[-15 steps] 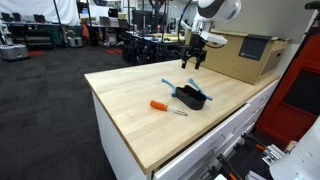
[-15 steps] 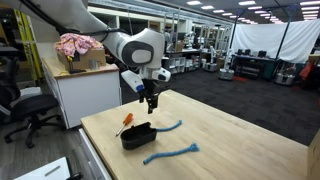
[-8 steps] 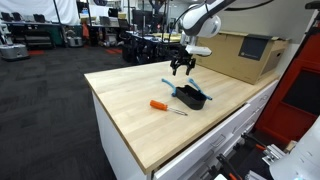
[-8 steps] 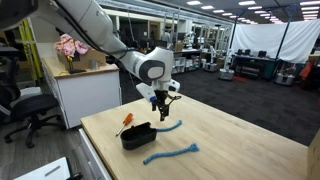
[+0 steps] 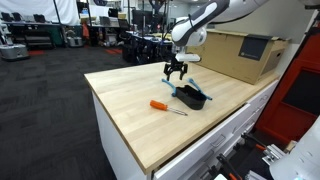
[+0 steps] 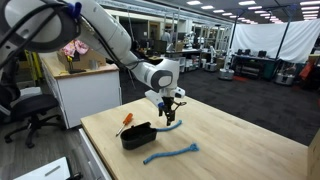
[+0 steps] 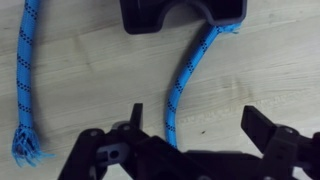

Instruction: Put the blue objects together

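The first blue rope has a free part beside the black tray, and my gripper needs to move down onto that part of the rope and close.
Two blue ropes lie on the wooden table. One blue rope [image 7: 190,75] runs from the black tray [image 7: 180,12] down between my jaws; it also shows in both exterior views [image 6: 170,126] [image 5: 167,83]. The second blue rope [image 7: 28,80] lies apart at the left of the wrist view, and nearer the table front in an exterior view [image 6: 172,152]. My gripper [image 7: 197,125] is open and empty, hovering low over the first rope [image 6: 168,112] [image 5: 175,72], beside the tray [image 6: 136,134] [image 5: 191,97].
An orange-handled screwdriver [image 5: 160,106] [image 6: 126,120] lies next to the tray. A large cardboard box [image 5: 245,55] stands at the back of the table. The table edge [image 5: 120,120] drops off toward the room.
My gripper has moved down and sideways across the table, from above the tray area to just over the rope beside the tray. The jaws stay open. Objects have not moved.
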